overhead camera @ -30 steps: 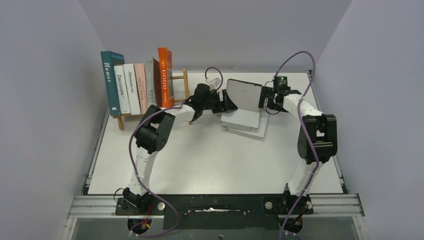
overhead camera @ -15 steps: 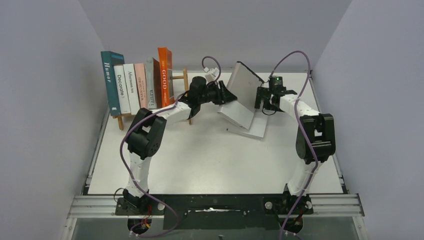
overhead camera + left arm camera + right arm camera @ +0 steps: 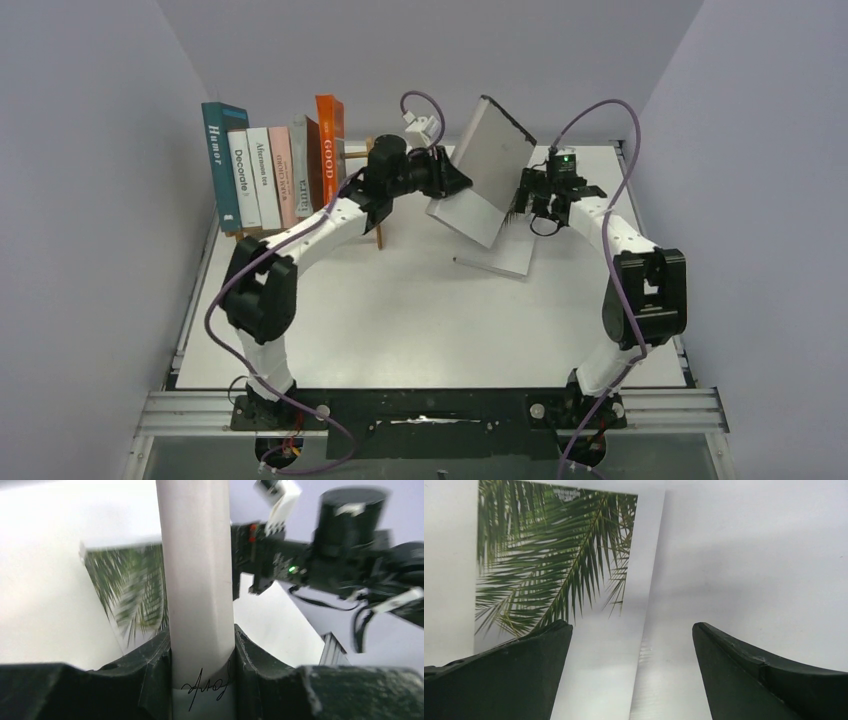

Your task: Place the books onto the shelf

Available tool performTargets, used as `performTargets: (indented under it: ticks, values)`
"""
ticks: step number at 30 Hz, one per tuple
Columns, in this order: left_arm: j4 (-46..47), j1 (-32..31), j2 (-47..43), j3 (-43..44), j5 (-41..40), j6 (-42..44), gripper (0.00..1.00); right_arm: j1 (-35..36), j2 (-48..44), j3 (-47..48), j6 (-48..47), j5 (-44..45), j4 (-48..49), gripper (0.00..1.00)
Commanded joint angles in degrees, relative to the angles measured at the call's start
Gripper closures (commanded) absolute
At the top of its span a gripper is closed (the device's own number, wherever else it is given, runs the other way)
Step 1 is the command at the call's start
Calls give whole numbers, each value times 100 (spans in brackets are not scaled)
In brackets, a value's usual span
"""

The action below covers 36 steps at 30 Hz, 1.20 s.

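The free gap beside orange "GOOD" is to the left of my left gripper in the top view, so the gripper should swing the grey-white book into it next, turning the book, and release it.
My left gripper (image 3: 452, 185) is shut on the spine edge of a grey-white book (image 3: 490, 165), at its left, which it holds raised and tilted above the table. In the left wrist view the book's spine (image 3: 197, 570) stands clamped between the two fingers (image 3: 150, 680). A white book with a palm-leaf cover (image 3: 508, 258) (image 3: 131, 587) (image 3: 549, 565) lies flat on the table underneath. My right gripper (image 3: 520, 205) (image 3: 631, 635) hangs open just right of the raised book, over the palm-leaf book, holding nothing. Several books (image 3: 275, 170) stand on the wooden shelf (image 3: 372, 158) at the back left.
The shelf row runs from the teal "Humor" (image 3: 218, 160) to the orange "GOOD" (image 3: 328, 150), with a gap before the right end post. Purple cables arch over both arms. Grey walls close in the table (image 3: 400, 310) on the left, right and back.
The left gripper closed on the grey-white book and swung it up from the stack to a steep tilt. The right gripper let it stand and drew slightly back to the right.
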Motion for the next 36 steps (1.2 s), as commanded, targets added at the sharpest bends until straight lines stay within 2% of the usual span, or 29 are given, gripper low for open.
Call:
performTargets:
  ticks: [1,4,7,13,28,36]
  values:
    - [-153,-9,-1541,680,-896,1033,82,-91,-417,-51,57,137,349,2]
    - [-653,-8,-2253,746,-1992,1750,83,-96,-451,-116,49,101,345,2]
    - [-952,48,-2736,647,-3286,2241,92,-92,-474,-186,48,51,352,2]
    - [-915,196,-3193,151,-4707,3131,98,-71,-479,-178,76,-6,363,2]
    - [-155,317,-3134,-833,-5634,3850,100,-52,-569,-351,83,-30,375,2]
    - [-6,453,-3086,-1209,-5648,3740,100,-36,-553,-363,109,-57,398,2]
